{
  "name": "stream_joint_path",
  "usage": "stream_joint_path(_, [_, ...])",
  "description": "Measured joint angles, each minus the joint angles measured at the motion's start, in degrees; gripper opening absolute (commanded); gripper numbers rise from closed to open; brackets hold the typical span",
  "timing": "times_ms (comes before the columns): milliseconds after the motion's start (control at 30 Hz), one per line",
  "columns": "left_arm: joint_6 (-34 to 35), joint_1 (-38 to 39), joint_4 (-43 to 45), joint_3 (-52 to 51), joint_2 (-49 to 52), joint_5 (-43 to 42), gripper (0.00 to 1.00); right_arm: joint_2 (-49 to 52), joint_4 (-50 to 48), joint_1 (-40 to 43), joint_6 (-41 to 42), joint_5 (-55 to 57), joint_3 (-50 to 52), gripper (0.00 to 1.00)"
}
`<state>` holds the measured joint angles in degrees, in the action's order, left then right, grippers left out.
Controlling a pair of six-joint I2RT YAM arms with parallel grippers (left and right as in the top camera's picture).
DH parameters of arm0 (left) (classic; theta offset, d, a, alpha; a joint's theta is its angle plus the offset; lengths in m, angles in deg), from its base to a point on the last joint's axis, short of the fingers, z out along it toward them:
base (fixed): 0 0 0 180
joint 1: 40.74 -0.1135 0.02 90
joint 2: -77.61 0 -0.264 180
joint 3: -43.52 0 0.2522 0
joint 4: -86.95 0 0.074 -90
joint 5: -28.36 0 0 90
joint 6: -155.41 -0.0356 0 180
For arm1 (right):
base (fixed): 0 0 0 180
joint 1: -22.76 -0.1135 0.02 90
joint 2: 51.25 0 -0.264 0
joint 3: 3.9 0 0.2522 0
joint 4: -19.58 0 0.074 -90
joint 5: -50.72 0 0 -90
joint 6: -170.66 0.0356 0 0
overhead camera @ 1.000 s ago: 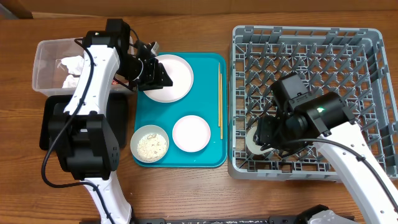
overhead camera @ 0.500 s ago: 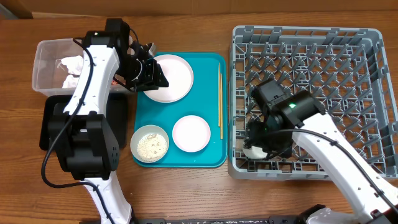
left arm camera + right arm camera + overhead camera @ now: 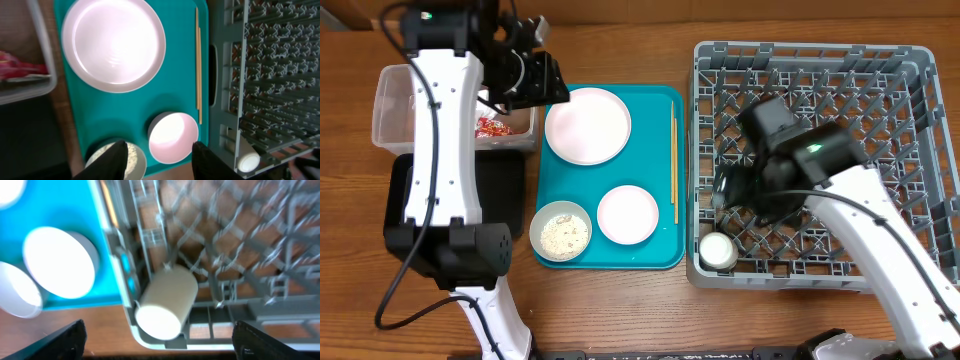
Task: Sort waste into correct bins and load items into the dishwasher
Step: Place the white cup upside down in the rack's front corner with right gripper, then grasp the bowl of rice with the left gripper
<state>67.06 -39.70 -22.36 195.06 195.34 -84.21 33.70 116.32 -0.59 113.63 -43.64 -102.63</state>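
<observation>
The robot's left gripper is going to move back and down next, past the plate (image 3: 587,125), to the rim of the bowl that still holds rice grains.
My left gripper (image 3: 542,82) (image 3: 162,161) is open and empty, held high over the teal tray's far left corner. Below it are the white plate (image 3: 587,125) (image 3: 114,45), an empty white bowl (image 3: 628,214) (image 3: 174,137), a bowl of rice grains (image 3: 561,230) (image 3: 134,156) and the chopsticks (image 3: 673,165) (image 3: 198,65). The red wrapper (image 3: 492,126) (image 3: 20,70) lies in the clear tub (image 3: 390,85). My right gripper (image 3: 732,192) (image 3: 167,342) is open above the small white cup (image 3: 718,250) (image 3: 167,302), which stands upside down in the grey rack's (image 3: 820,60) front left corner. The napkins are hidden.
The black tray (image 3: 515,190) sits in front of the clear tub, left of the teal tray (image 3: 655,100). My left arm stands over the tub and the black tray. The rack's pegs surround my right gripper.
My right gripper let go of the cup, which now stands in the rack's front left corner, and lifted off. My left gripper rose and drew back from the plate.
</observation>
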Motion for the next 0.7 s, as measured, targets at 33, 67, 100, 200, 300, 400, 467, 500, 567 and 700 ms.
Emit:
stream_joint_path(33, [0.2,0.2,-0.6,1.6,-0.5,1.0,0.43,0.0,0.3,0.3,-0.2,0.3,-1.1,0.97])
stream_joint_path(67, [0.6,0.5,-0.7,2.6,-1.3,2.0,0.43,0.0,0.9,1.0,-0.7,0.9,-3.3,0.99])
stream_joint_path(100, [1.2,1.0,-0.8,3.1,-2.5,3.1,0.42,0.0,1.1,1.6,-1.3,1.6,-5.1,1.0])
stream_joint_path(200, [3.4,3.4,-1.0,3.1,-6.4,6.6,0.43,0.0,1.4,3.6,-2.2,3.2,-8.6,1.0])
stream_joint_path(300, [6.9,8.6,-1.1,-1.6,-13.8,11.6,0.44,0.0,1.8,5.5,-3.0,4.4,-9.2,1.0])
stream_joint_path(400, [11.7,14.2,-0.8,-11.7,-21.4,17.0,0.43,0.0,1.8,6.3,-3.7,4.8,-9.2,1.0])
stream_joint_path(467, [15.1,17.6,-1.0,-19.7,-25.6,20.0,0.43,0.0,1.6,6.4,-4.5,4.9,-9.2,1.0])
stream_joint_path(500, [16.5,19.1,-0.6,-24.1,-27.3,21.3,0.43,0.0,1.4,6.4,-4.7,4.9,-9.2,1.0])
stream_joint_path(567, [18.5,21.1,1.5,-32.4,-29.4,22.6,0.43,0.0,0.9,6.4,-5.2,4.9,-9.2,1.0])
stream_joint_path(700, [19.2,23.6,10.0,-46.9,-30.0,22.8,0.43,0.0,0.3,6.4,-5.8,5.0,-9.2,1.0])
